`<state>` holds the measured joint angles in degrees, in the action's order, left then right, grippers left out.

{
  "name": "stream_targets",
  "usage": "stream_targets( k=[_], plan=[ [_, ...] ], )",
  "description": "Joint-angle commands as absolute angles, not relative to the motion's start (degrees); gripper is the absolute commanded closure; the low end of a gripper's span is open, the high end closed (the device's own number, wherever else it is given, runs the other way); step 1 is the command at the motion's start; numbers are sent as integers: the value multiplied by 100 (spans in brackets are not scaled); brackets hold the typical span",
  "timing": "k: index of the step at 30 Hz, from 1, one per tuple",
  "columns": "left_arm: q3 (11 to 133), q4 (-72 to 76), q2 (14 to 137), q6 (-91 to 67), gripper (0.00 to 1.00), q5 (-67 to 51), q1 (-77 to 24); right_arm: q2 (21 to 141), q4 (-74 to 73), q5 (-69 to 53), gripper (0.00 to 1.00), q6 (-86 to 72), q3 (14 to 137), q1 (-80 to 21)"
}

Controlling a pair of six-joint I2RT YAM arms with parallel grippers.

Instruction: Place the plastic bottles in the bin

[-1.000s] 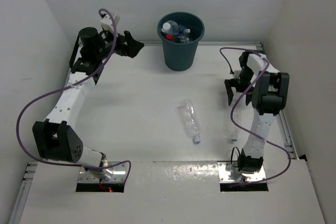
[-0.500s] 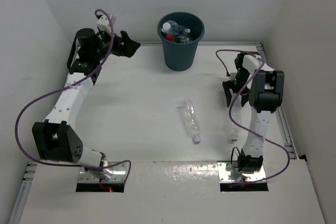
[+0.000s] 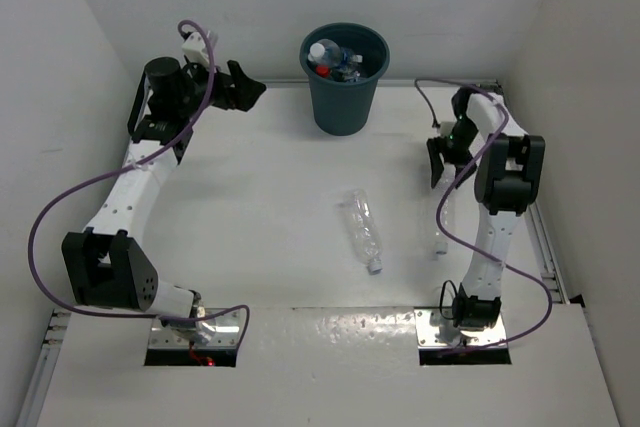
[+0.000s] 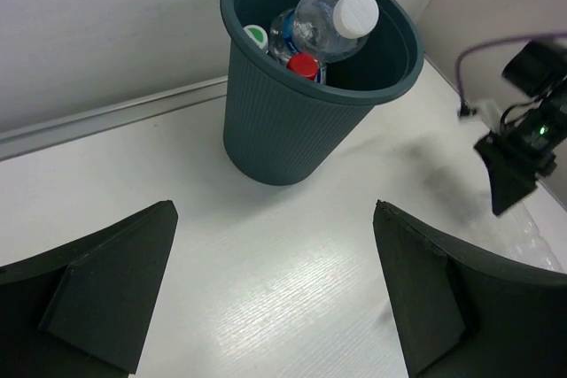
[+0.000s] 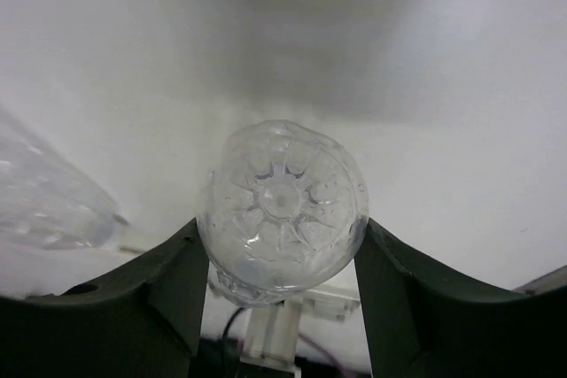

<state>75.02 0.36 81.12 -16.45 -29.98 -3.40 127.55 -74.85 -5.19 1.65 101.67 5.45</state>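
Note:
The bin's rim stands high off the table, so the robot's right gripper will go up, move outward over the bin's opening [image 3: 364,48] and let go of the clear bottle.
The dark teal bin [image 3: 343,107] stands at the back centre and holds several bottles [image 3: 335,59]. In the left wrist view the bin [image 4: 283,121] shows a white cap [image 4: 357,11], a red cap [image 4: 303,65] and a green cap [image 4: 256,36]. One clear bottle [image 3: 364,230] lies on the table's middle. My right gripper [image 3: 437,162] is shut on the base end of another clear bottle [image 3: 440,237]. Its ribbed bottom [image 5: 282,205] fills the gap in my right gripper [image 5: 280,223]. My left gripper [image 3: 250,89] is open and empty, left of the bin, and it also shows in the left wrist view [image 4: 274,210].
White walls close in the table on the left, back and right. A metal rail [image 4: 106,117] runs along the back edge behind the bin. Purple cables loop off both arms. The lying bottle shows blurred at the left of the right wrist view [image 5: 44,201].
My right gripper has drawn back toward the far side, and the bottle by the right arm has shifted with it. My left gripper has edged slightly left, away from the bin.

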Motion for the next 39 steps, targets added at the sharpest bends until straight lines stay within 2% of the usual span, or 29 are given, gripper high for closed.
stream_targets(
  k=[1, 3, 4, 6, 7, 10, 11, 15, 16, 19, 23, 31, 39],
  plan=[
    [7445, 466, 7849, -1863, 0, -3085, -272, 11937, -7567, -1256, 90, 150, 11564, 475],
    [7444, 615, 7849, -1916, 0, -3137, -272, 11682, -7324, -1669, 92, 123, 12520, 405],
    [7444, 615, 7849, -1968, 0, -3138, -333, 11411, -7112, -1748, 92, 45, 12611, 300],
    [7444, 615, 7849, -1969, 0, -3138, -334, 10769, -5808, -1802, 93, -217, 12289, 220],
    [7444, 667, 7849, -1969, 0, -3138, -386, 10088, -5462, -1819, 93, -307, 12104, 46],
    [7506, 668, 7849, -1916, 0, -3138, -387, 9547, -3104, -1688, 99, -579, 11242, -367],
    [7558, 668, 7849, -1864, 0, -3138, -387, 9319, -2833, -1627, 100, -641, 11146, -439],
    [7620, 668, 7901, -1863, 0, -3138, -387, 9518, -1567, -1301, 100, -1063, 11610, -729],
    [7620, 668, 7901, -1863, 0, -3138, -387, 9562, -903, -1179, 100, -976, 11784, -834],
    [7551, 720, 7901, -1863, 0, -3085, -387, 9983, -143, -906, 100, -669, 12022, -1089],
    [7488, 721, 7901, -1916, 0, -3085, -387, 10643, 297, -782, 100, -528, 12349, -1213],
    [7321, 606, 7849, -1591, 0, -3032, -387, 11364, 440, -817, 100, -274, 11920, -1345],
    [7269, 35, 7849, -151, 0, -3428, -615, 11610, -132, -879, 100, 217, 11304, -1397]
  ],
)
